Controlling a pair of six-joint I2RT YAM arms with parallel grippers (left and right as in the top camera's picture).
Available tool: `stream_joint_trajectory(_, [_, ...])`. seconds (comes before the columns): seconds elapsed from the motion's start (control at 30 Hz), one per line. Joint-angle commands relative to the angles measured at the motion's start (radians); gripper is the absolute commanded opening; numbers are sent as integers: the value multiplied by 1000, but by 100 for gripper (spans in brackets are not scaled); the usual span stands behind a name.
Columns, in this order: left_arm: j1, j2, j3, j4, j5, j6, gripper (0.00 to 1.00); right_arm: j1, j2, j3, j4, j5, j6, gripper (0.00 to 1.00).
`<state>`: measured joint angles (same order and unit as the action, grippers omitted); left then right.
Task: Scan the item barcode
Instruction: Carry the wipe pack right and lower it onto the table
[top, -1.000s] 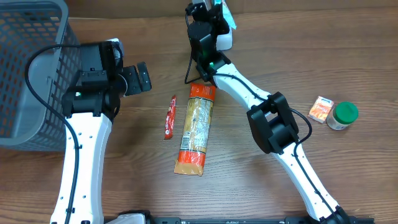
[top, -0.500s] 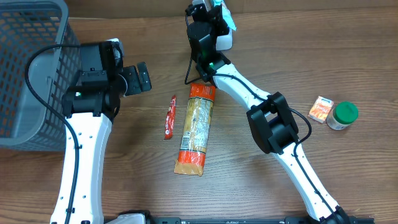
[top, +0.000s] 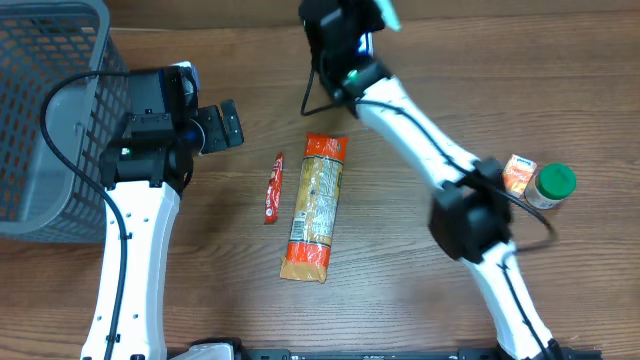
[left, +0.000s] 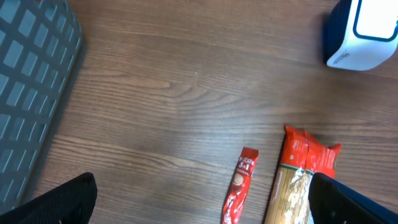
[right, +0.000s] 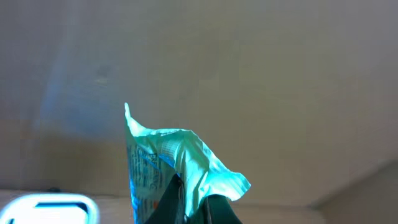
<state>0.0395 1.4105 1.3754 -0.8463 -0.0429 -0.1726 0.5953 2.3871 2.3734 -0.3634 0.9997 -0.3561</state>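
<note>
My right gripper will next swing back from the scanner, tip downward and lower the packet beside the small orange box to release it, since the wood is bare there.
My right gripper is shut on a crinkled teal and white packet at the table's far edge. In the right wrist view the packet sticks up from between the dark fingers of that gripper, tilted against a plain wall. No barcode shows on it. The white and blue scanner sits at the back, and a corner of the scanner shows beside and below the packet. My left gripper hangs open over the wood, with nothing between its fingers.
A grey mesh basket stands at the far left. A red sachet and a long pasta pack lie mid-table. At the right are a small orange box and a green-lidded jar.
My right arm has swung, its elbow shifting right, and the packet has gone up and slightly right over the scanner. The left arm has stayed still.
</note>
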Motion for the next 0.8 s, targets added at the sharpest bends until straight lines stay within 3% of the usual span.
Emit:
stream_joint_trajectory(0.0, [0,5,5,1,-12,13,100,-16,-206,31,-241,-20,275,3])
stream_joint_trajectory(0.17, [-1,5,5,1,-12,13,100,-83,-347,31,-718,-317,556,3])
stream_joint_trajectory(0.3, [0,5,5,1,-13,13,100,-206,-378,29,-1036,-614,642,4])
stream_joint_trajectory(0.47, [0,5,5,1,-13,13,100,-322,-376,-59,-1234,-853,641,4])
stream_joint_trajectory(0.57, [0,5,5,1,-13,13,100,-366,-376,-171,-1304,-897,641,4])
stream_joint_trajectory(0.77, [0,5,5,2,-13,13,100,-381,-376,-458,-1235,-863,637,4])
